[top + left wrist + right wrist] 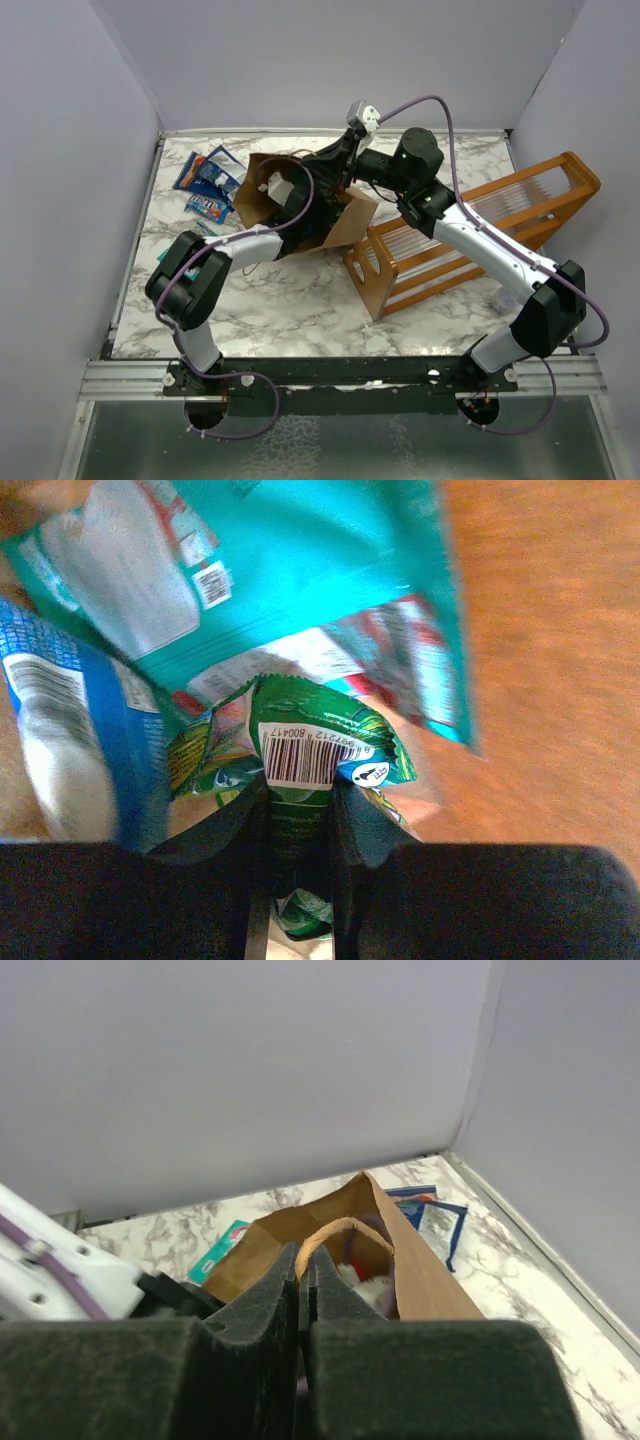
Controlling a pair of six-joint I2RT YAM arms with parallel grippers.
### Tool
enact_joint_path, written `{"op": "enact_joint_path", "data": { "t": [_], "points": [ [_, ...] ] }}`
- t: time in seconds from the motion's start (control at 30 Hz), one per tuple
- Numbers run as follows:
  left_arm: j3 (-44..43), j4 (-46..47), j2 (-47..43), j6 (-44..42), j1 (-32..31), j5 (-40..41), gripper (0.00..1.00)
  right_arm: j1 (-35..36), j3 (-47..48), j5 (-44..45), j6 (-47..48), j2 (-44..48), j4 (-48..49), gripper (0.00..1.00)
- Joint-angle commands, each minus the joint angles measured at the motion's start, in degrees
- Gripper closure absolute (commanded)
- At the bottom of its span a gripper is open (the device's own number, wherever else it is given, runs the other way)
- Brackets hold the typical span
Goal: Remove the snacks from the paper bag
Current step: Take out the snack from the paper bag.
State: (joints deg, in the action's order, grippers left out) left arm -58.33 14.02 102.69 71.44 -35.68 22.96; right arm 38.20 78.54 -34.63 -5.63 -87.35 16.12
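Note:
I will raise my left gripper past the side of the bag, move it across and lower it to let go, because the tabletop by the blue packets is to its left in the top view.
The brown paper bag (340, 222) stands open at the back middle of the table. My left gripper (300, 792) is deep inside it, shut on a green snack packet (310, 742) with a barcode. A teal packet (290, 560) and a blue-and-white packet (70, 730) lie beside it in the bag. In the top view the bag hides the left fingers. My right gripper (305, 1260) is shut on the bag's paper loop handle (340, 1228) and holds it up; it also shows in the top view (345, 162). Blue packets (205, 178) lie on the table left of the bag.
An orange wooden rack (480, 230) with clear slats lies right of the bag, under the right arm. A teal packet (222, 1245) and a blue packet (430, 1215) lie on the marble beyond the bag. Grey walls enclose the back and sides.

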Motion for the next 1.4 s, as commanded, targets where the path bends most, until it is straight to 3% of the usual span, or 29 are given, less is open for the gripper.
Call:
{"op": "enact_joint_path", "data": {
  "t": [0.0, 0.57, 0.9, 1.1, 1.37],
  "points": [
    [1.1, 2.6, -11.2, -5.1, 0.3, -3.0, 0.89, 0.2, 0.0, 8.3, 5.1, 1.2, -1.9, 0.98],
    [2.9, -5.8, -33.2, -15.7, 0.4, -8.4, 0.97, -4.8, 5.5, 15.3, 9.0, -2.7, -3.7, 0.98],
    [-8.7, -9.0, -35.9, -24.0, 1.0, -11.1, 0.99, -5.2, 8.8, 15.4, 13.8, -5.0, -3.1, 0.98],
    [-16.0, -12.3, -35.8, -28.5, 2.9, -10.2, 1.0, -8.7, 16.9, 13.5, 13.6, -9.8, -5.8, 0.98],
    [-25.5, -24.9, -40.6, -45.5, 4.1, -2.3, 1.0, -12.5, 25.7, 11.2, 13.1, -14.8, -8.2, 0.98]
  ]
}}
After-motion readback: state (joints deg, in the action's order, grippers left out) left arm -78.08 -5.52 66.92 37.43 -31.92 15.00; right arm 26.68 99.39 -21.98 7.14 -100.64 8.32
